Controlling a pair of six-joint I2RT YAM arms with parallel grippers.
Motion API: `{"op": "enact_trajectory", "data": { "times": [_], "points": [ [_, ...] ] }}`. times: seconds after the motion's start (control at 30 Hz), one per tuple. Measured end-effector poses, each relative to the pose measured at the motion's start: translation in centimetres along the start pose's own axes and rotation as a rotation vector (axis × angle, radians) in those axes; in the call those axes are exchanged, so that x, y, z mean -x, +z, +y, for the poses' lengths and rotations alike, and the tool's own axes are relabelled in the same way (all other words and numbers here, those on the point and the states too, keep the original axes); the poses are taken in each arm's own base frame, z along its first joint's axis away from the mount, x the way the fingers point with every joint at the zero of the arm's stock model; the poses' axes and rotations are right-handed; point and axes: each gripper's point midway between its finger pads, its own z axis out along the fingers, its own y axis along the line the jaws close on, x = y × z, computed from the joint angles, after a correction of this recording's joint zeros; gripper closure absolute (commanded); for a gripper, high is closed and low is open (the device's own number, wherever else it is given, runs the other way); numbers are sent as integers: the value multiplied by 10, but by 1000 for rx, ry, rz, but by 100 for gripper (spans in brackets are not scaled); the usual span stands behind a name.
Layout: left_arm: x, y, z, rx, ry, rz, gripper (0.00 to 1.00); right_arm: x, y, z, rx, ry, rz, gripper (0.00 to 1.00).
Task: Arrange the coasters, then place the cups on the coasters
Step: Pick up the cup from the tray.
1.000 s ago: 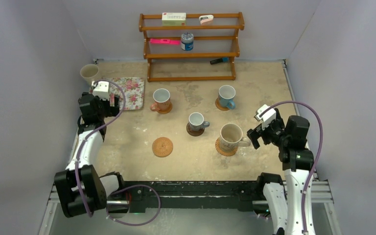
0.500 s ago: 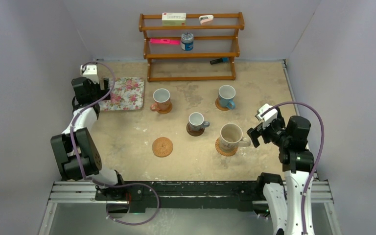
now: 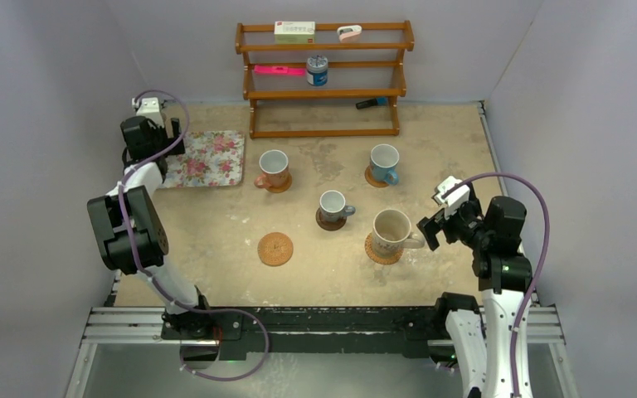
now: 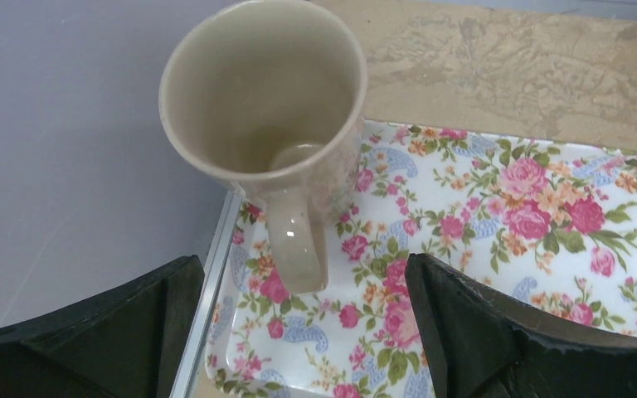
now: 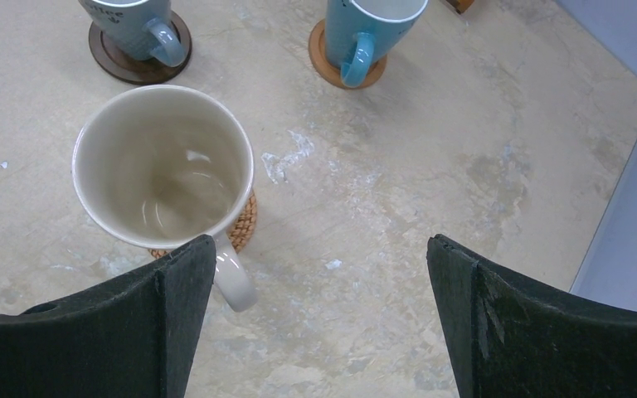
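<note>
I should next lower my left gripper toward the large cream cup, fingers on either side of that handle (image 4: 297, 243).
My left gripper (image 3: 167, 134) is open at the back left. In the left wrist view it (image 4: 303, 332) hangs just short of a large cream cup (image 4: 265, 108), whose handle (image 4: 294, 240) points between the fingers, untouched. This cup is hidden under the arm from above. My right gripper (image 3: 428, 231) is open beside the second cream cup (image 3: 391, 230) on a woven coaster (image 3: 379, 253), its left finger (image 5: 133, 332) close to the handle. The orange-brown cup (image 3: 273, 167), light blue cup (image 3: 384, 162) and small grey cup (image 3: 332, 204) each sit on a coaster. One woven coaster (image 3: 274, 248) is bare.
A floral tray (image 3: 216, 157) lies at the back left, under and beside my left gripper. A wooden rack (image 3: 324, 93) stands against the back wall with a tin can (image 3: 317, 70) and small items. Side walls close in on both sides.
My left arm has swung from over the tray's near edge back and left, and now covers the corner cup from above. The right arm has barely moved.
</note>
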Motion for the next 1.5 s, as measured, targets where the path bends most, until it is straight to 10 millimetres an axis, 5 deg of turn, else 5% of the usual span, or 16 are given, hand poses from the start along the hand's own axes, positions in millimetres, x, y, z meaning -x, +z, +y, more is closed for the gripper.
{"op": "enact_trajectory", "data": {
  "times": [0.37,0.9,1.5],
  "points": [
    [13,20,3,12,-19,-25,3,1,-1,1,1,-4,-6,1],
    [-1,33,5,18,-38,-4,15,1,-1,1,4,-7,-8,1],
    [-4,40,25,68,-49,-23,54,3,-2,4,13,-15,-22,1]
  ]
}}
